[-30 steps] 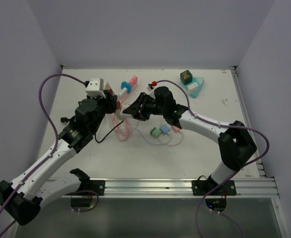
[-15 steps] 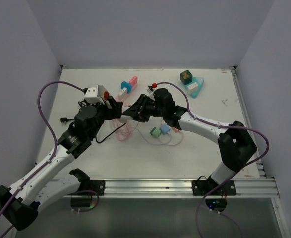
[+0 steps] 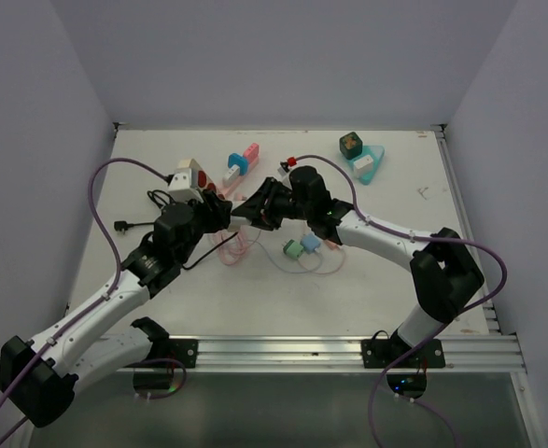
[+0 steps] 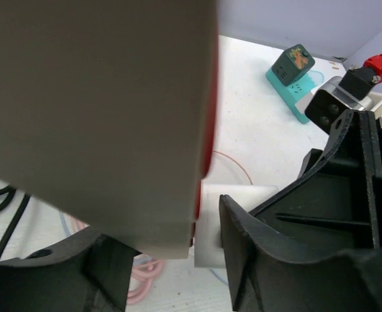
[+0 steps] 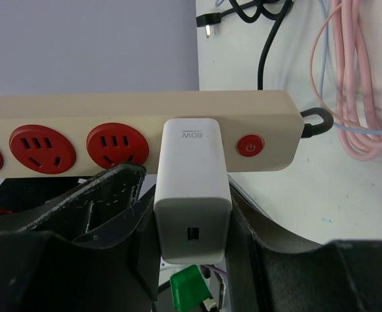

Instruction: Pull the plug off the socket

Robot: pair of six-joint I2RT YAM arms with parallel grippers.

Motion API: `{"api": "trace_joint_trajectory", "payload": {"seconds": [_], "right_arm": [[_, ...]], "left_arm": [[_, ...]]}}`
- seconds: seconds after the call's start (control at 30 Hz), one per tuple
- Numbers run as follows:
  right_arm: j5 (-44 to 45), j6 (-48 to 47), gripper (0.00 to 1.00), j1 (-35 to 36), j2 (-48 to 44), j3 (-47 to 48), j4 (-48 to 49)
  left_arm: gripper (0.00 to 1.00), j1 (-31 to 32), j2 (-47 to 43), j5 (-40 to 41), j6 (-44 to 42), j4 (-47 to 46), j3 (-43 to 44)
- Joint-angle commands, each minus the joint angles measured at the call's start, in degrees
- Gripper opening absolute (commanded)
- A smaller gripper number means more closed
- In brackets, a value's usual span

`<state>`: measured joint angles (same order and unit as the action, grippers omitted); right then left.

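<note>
My right gripper is going to move off the power strip and down next and release the charger beside the blue adapter, which lies below, to its right in the top view.
The socket is a beige power strip with red outlets and a red switch. The plug, a white charger block, sits in the outlet beside the switch. My right gripper is shut on the charger, one finger on each side. In the top view it meets my left gripper mid-table. In the left wrist view the strip fills the upper left and the charger shows behind it. My left gripper straddles the strip with a gap at its right finger.
A coiled pink cable lies under the grippers, and the strip's black cord trails left. Green and blue adapters sit near the right arm. A blue-pink adapter and a teal socket with a dark cube stand farther back.
My left arm has slid right along the strip toward the charger, and its jaws widened, then narrowed partway. The strip's far end shifted slightly left. The right gripper kept its hold.
</note>
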<state>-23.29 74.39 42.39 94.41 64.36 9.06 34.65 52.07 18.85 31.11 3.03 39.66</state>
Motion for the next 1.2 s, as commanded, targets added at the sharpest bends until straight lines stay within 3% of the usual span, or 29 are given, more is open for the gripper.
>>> {"api": "trace_joint_trajectory", "payload": {"seconds": [0.0, 0.1, 0.33, 0.53, 0.77, 1.07, 1.17], "right_arm": [[-0.71, 1.11, 0.00, 0.59, -3.79, 1.21, 7.82], [-0.88, 1.02, 0.00, 0.76, -3.80, 0.95, 7.90], [-1.58, 1.11, 0.00, 0.85, -4.94, -0.20, 6.68], [-2.28, 0.14, 0.00, 0.15, -7.65, -2.04, 2.20], [-3.78, -3.01, 0.00, -5.90, -13.98, -4.94, -8.86], [-8.79, -7.84, 0.00, -11.98, -18.83, -4.86, -20.83], [-7.74, -10.40, 0.00, -12.16, -18.65, -2.84, -24.17]], "left_arm": [[0.52, 0.33, 0.57, 1.36, 0.44, -7.42, -0.72], [0.44, 0.33, 0.66, 2.68, 0.00, -9.53, -1.69], [0.00, 0.33, 1.28, 6.27, -3.42, -11.64, -2.92], [0.00, 0.33, 1.28, 13.64, -10.10, -10.68, -2.92], [0.00, 0.33, 2.77, 22.54, -19.15, -8.84, -1.87], [0.00, 0.24, 5.67, 29.22, -24.43, -5.32, 3.22], [0.00, 0.24, 6.64, 31.16, -25.93, -3.12, 8.74]]}}
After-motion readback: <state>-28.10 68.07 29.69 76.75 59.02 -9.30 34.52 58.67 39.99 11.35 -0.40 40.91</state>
